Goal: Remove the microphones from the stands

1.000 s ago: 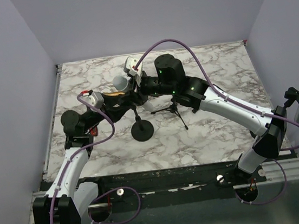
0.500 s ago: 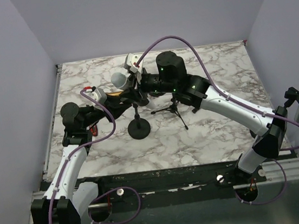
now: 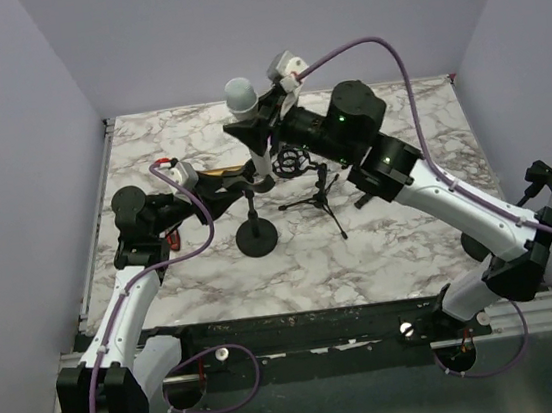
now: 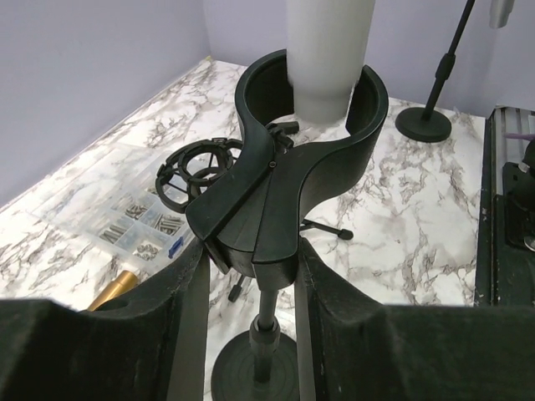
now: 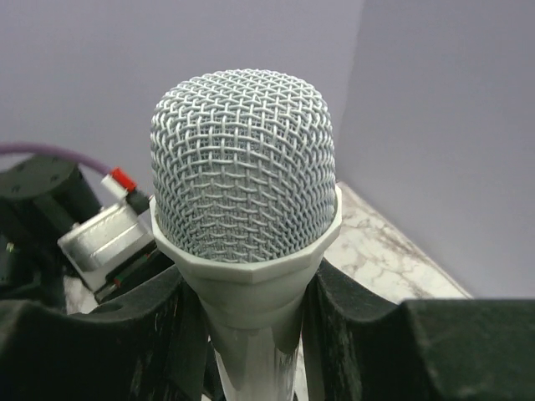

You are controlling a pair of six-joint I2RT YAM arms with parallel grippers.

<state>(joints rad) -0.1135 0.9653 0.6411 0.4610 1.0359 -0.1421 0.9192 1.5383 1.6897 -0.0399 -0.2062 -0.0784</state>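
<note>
My right gripper should swing to the right in the top view, tilt, and lower and release the microphone [image 3: 239, 97] on the bare marble [image 3: 368, 246] beside the tripod.
The grey microphone [image 3: 239, 97] stands upright with its mesh head [image 5: 244, 159] on top. My right gripper [image 5: 251, 326] is shut on its neck just under the head and holds it up. The microphone's pale body [image 4: 328, 50] hangs with its lower end at the mouth of the black clip [image 4: 284, 167]. My left gripper [image 4: 251, 276] is shut on the foot of that clip, at the top of the stand's pole [image 4: 267, 326]. The stand's round base [image 3: 258, 237] rests on the marble table [image 3: 401, 241].
A small tripod [image 3: 321, 201] with a black shock mount [image 3: 295, 159] stands just right of the stand. In the left wrist view a clear box of screws [image 4: 125, 225], a gold cylinder [image 4: 117, 288] and a second round-base stand [image 4: 426, 121] lie beyond.
My right gripper has lifted the microphone up and to the right, turning it from tilted to upright. The left gripper has kept its hold on the clip.
</note>
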